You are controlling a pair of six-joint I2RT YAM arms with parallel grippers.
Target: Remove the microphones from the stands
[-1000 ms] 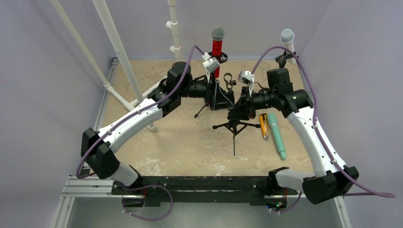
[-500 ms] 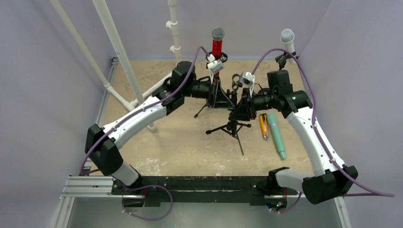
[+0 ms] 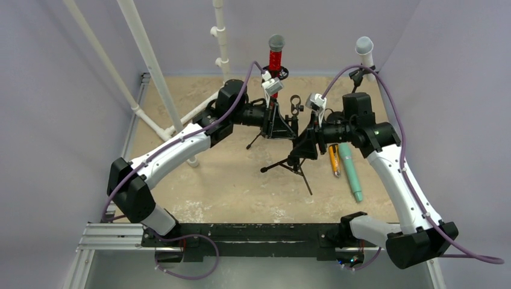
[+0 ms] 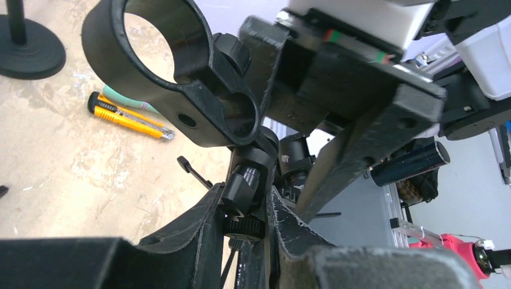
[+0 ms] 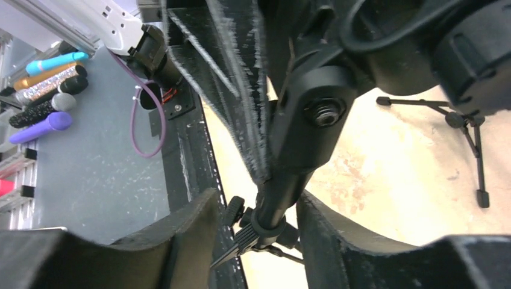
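Observation:
My left gripper swings to the left in the top view and down next to release the stand beside the white pipes, since its clip (image 3: pixel 295 103) is empty.
The black tripod stand (image 3: pixel 293 164) is held tilted over the middle of the table, its clip (image 3: pixel 295 103) an empty ring (image 4: pixel 181 78). My left gripper (image 3: pixel 291 125) is shut on the stand's swivel joint just under the clip (image 4: pixel 247 211). My right gripper (image 3: pixel 295 152) is lower down. Its jaws are apart around the stand's pole (image 5: pixel 283 192), with a gap on the left side (image 5: pixel 259 211). A teal microphone (image 3: pixel 350 170) lies flat on the table to the right of the stand, apart from both grippers.
An orange utility knife (image 3: pixel 333 159) lies beside the teal microphone. At the back, a red microphone (image 3: pixel 275 60) is held up on a tripod stand and a grey one (image 3: pixel 364 47) at the right corner. White pipes (image 3: pixel 147 60) rise at left. Another tripod's legs (image 5: pixel 464 120) rest behind.
My left gripper closed on the stand's joint under the clip. My right gripper opened off the pole. The stand's legs swung a little to the right.

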